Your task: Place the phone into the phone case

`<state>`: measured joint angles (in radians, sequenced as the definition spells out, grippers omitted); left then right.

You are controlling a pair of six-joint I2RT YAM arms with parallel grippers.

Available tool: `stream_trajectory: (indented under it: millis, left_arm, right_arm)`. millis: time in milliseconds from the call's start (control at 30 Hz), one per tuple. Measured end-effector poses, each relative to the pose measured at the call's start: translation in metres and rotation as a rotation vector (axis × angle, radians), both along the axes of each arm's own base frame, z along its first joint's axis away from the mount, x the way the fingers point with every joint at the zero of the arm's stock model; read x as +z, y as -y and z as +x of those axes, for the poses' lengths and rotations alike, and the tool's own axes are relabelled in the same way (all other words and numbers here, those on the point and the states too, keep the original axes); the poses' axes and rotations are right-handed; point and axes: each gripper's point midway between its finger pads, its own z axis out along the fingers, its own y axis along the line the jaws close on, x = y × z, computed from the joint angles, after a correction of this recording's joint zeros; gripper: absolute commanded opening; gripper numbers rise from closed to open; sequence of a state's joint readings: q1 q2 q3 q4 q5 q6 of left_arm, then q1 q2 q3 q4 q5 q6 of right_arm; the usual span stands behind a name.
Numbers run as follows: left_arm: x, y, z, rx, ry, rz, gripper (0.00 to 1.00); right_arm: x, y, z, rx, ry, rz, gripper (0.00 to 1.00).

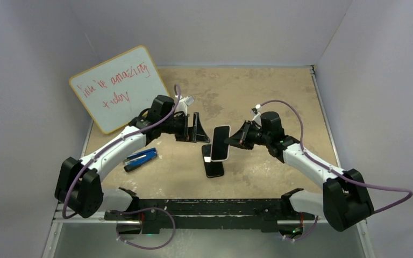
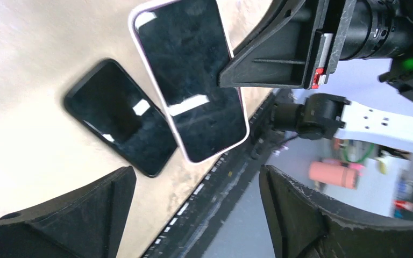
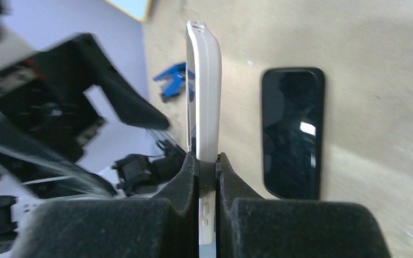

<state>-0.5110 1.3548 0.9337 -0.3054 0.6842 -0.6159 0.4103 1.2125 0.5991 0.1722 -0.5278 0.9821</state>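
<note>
The black slab [image 1: 213,167] lies below the case, so my right gripper will go down and to the right in the top view, onto the bare tabletop beside the slab, and let go.
My right gripper [image 1: 235,138] is shut on the long edge of the white phone case [image 1: 220,142] and holds it tilted, screen facing up, above the table. A glossy black screen fills the white rim [image 2: 191,80], so the phone appears to sit inside the case. The pads grip the white side [image 3: 204,91] near its buttons, at the right gripper [image 3: 208,172]. My left gripper [image 1: 199,128] hangs just left of the case, open and empty, its jaws wide apart at the left gripper [image 2: 193,209]. A flat black phone-shaped slab [image 1: 213,167] lies on the table below.
A whiteboard [image 1: 115,91] with red writing leans at the back left. A blue object [image 1: 140,159] lies on the table under the left arm. The black slab [image 3: 294,131] lies flat beside the held case. Grey walls enclose the table.
</note>
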Motion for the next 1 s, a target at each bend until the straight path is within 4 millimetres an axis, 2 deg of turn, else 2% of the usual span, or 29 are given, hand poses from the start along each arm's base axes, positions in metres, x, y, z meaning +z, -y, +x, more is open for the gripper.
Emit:
stream_trajectory:
  millis: [267, 400, 600, 733, 933, 1000]
  left_arm:
    - [0.031, -0.026, 0.023, 0.097, 0.216, 0.137, 0.92]
    - [0.024, -0.034, 0.029, 0.129, 0.227, 0.197, 0.93]
    - [0.009, -0.044, 0.036, 0.173, 0.216, 0.272, 0.94]
    - [0.006, -0.05, 0.04, 0.202, 0.22, 0.305, 0.94]
    - [0.003, -0.058, 0.044, 0.235, 0.226, 0.344, 0.94]
    - [0.003, -0.061, 0.043, 0.246, 0.229, 0.356, 0.94]
  right_arm:
    - [-0.027, 0.049, -0.003, 0.002, -0.076, -0.234, 0.0]
    - [-0.04, 0.062, -0.004, 0.034, -0.11, -0.319, 0.0]
    - [-0.063, 0.067, -0.015, 0.091, -0.173, -0.37, 0.05]
    - [-0.08, 0.07, -0.019, 0.102, -0.217, -0.392, 0.23]
    - [-0.087, 0.079, -0.015, 0.071, -0.219, -0.443, 0.45]
    - [-0.087, 0.082, -0.014, 0.057, -0.216, -0.462, 0.55]
